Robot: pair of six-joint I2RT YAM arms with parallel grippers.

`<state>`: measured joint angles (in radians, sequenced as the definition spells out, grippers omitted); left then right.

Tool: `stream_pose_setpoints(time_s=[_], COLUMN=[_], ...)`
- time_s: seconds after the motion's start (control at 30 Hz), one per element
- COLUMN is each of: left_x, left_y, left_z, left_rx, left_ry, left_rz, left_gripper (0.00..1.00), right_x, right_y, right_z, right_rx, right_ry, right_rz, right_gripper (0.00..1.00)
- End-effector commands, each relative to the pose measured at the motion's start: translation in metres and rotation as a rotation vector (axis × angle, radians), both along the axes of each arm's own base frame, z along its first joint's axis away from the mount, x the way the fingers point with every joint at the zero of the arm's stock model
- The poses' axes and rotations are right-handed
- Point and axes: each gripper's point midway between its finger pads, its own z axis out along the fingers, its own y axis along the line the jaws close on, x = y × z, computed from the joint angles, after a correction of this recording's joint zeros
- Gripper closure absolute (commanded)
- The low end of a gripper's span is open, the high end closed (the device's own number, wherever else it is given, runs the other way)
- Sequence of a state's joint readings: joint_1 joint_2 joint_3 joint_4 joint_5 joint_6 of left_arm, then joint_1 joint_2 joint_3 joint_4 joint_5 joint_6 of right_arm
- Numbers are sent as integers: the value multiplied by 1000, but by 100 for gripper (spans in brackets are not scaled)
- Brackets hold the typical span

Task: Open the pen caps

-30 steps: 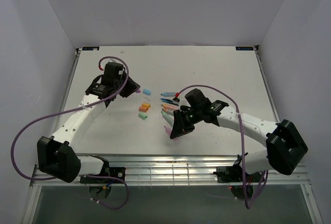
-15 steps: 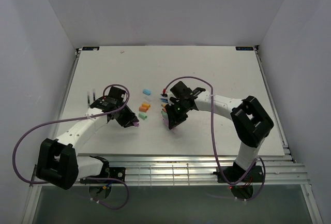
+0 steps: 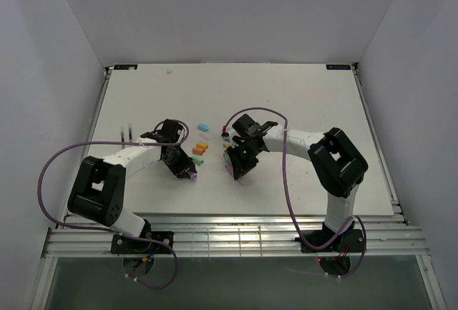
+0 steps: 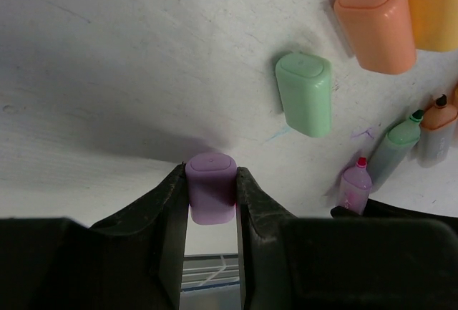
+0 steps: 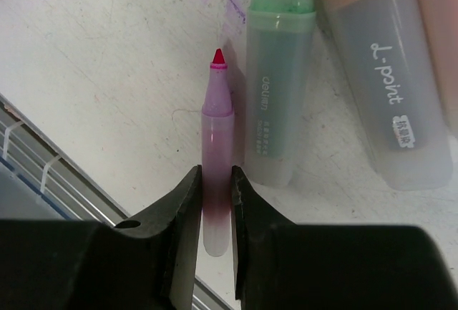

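The green highlighter (image 5: 279,109) is beside my right gripper, to the right in the wrist view, so I will move gently outward toward it and let go of the uncapped pink one.
My left gripper (image 4: 211,175) is shut on a pink-purple pen cap (image 4: 211,197), low over the white table; in the top view it (image 3: 187,174) is left of the pens. My right gripper (image 5: 216,181) is shut on an uncapped pink highlighter (image 5: 217,138), red tip bare, lying beside an uncapped green highlighter (image 5: 279,109) and an orange one (image 5: 386,109). In the top view the right gripper (image 3: 238,169) is at the near end of the pen row. A loose green cap (image 4: 305,94) and an orange cap (image 4: 376,27) lie just beyond the left gripper.
A light blue cap (image 3: 203,126) and orange caps (image 3: 200,147) lie between the arms. Thin dark blue pens (image 3: 229,135) lie at the far end of the row. The table's slatted near edge (image 3: 215,224) is close in front of both grippers.
My left gripper has swung from the back left toward the near middle, holding the pink cap. My right arm has folded in, its gripper moving slightly back and left onto the pen row.
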<state>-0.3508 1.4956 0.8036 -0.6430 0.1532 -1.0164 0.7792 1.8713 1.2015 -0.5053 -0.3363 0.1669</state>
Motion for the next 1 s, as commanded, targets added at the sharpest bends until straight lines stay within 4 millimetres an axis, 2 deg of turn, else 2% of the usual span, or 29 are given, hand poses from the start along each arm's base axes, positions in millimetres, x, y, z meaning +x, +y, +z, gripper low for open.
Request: stream_pose_setpoints(time_s=[0.0,0.13,0.3,0.43,0.5,0.57,0.77,0.9,0.97], left_x=[22,28,29,29,28,29,30,31,38], left_y=[-12,-17,-20,-22,-22,-22,-21,-19,-17], left_z=[12,10,5,3,4,8,18,32,46], left_rx=[-39,-50,-60,-66,-69,-73,-74,-67,-56], left_ry=[-69,-62,-38,-29,-29,-42,-56,-80,-125], left_rz=[-25,-29,-31,-29,-28,-27,-15,-2,5], left_gripper=[81,74,66,59,54,50,48,48,46], right_x=[18,26,36,42,43,43,46,49,49], right_y=[4,0,-7,-12,-10,-10,-7,-3,-3], right_z=[3,0,-3,-1,3,5,17,33,40], right_rx=[-9,-36,-57,-54,-48,-41,-22,5,13], right_ry=[-73,-107,-119,-128,-134,-135,-161,-179,-187], right_rz=[12,11,2,-12,-9,-8,-6,-10,-17], right_gripper=[92,92,85,73,70,66,58,55,53])
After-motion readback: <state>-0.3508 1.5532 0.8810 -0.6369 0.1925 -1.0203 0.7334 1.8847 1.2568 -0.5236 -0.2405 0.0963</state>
